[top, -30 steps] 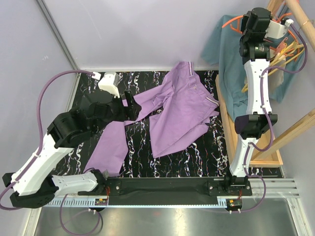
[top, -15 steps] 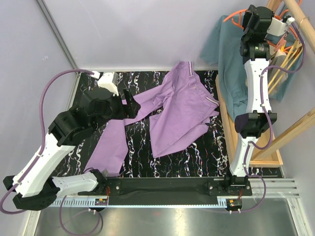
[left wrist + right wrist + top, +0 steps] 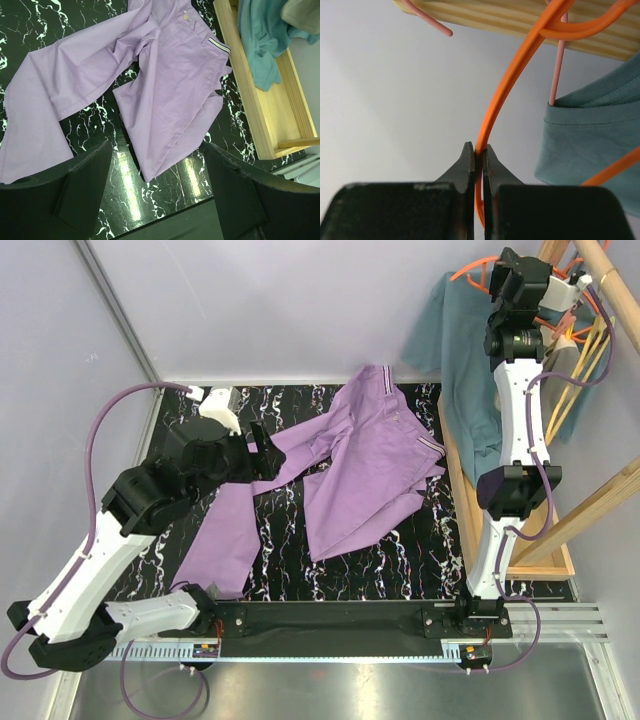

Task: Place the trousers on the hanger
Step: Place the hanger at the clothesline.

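Note:
The teal trousers' outer edge is to the left of my right gripper in the top view, so my right gripper will next move toward that edge and let go of the orange hanger point(image 3: 505, 85).
The lilac trousers point(image 3: 370, 470) lie spread on the black marbled table, waistband toward the right; the left wrist view shows them point(image 3: 160, 90) below the camera. My left gripper point(image 3: 265, 455) hovers open over the left trouser leg, its fingers point(image 3: 85, 185) wide apart with nothing between them. My right gripper point(image 3: 492, 275) is raised at the clothes rack, shut on a thin orange hanger point(image 3: 505, 85) whose wire runs between the jaws. A thin yellow hanger point(image 3: 572, 380) hangs on the rack behind the right arm.
A pair of teal trousers point(image 3: 465, 350) hangs on the rack beside the right gripper. A wooden tray point(image 3: 460, 500) runs along the table's right edge. A wooden rod point(image 3: 520, 15) carries orange and pink hanger hooks.
My right gripper has risen slightly with the orange hanger in it, and the teal trousers have shifted with it. The left arm has edged a little; the lilac trousers have not moved.

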Available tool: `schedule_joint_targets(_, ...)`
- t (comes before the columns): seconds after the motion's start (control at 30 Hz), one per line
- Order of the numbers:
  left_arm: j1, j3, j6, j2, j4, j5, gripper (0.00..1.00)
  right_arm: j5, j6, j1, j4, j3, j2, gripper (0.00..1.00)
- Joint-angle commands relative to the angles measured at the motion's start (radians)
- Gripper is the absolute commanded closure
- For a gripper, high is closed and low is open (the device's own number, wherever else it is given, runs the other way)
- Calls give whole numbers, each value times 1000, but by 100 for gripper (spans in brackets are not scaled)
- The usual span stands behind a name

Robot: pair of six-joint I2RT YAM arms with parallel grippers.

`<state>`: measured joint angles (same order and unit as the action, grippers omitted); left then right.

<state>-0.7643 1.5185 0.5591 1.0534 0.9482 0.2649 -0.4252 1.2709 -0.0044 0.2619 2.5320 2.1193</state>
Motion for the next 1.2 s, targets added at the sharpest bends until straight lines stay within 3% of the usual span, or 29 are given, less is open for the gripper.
schedule_joint_targets(0.0, 11, -14, 9, -26, -52, -27, 20, 160, -35, 9, -190, 20, -41, 100)
schedule_joint_targets(0.13, 17, -20, 12, -27, -60, -39, 20, 157, -15, 11, -118, 68, -9, 100)
schedule_joint_targets(0.33, 28, -37, 10, -32, -75, -47, 20, 241, -18, 9, -314, -183, -91, 100)
schedule_joint_targets(0.47, 40, -57, 10, -39, -81, -59, 20, 292, -27, 9, -349, -213, -97, 100)
schedule_joint_targets(0.8, 62, -80, 12, -38, -114, -95, 20, 214, -16, 9, -287, -265, -176, 100)
schedule_joint_targets(1.0, 69, -80, 4, -35, -117, -112, 20, 157, 62, -17, -343, -392, -269, 100)
schedule_joint_targets(1.17, 76, -80, -1, -41, -111, -121, 20, 130, 71, -25, -325, -392, -279, 100)
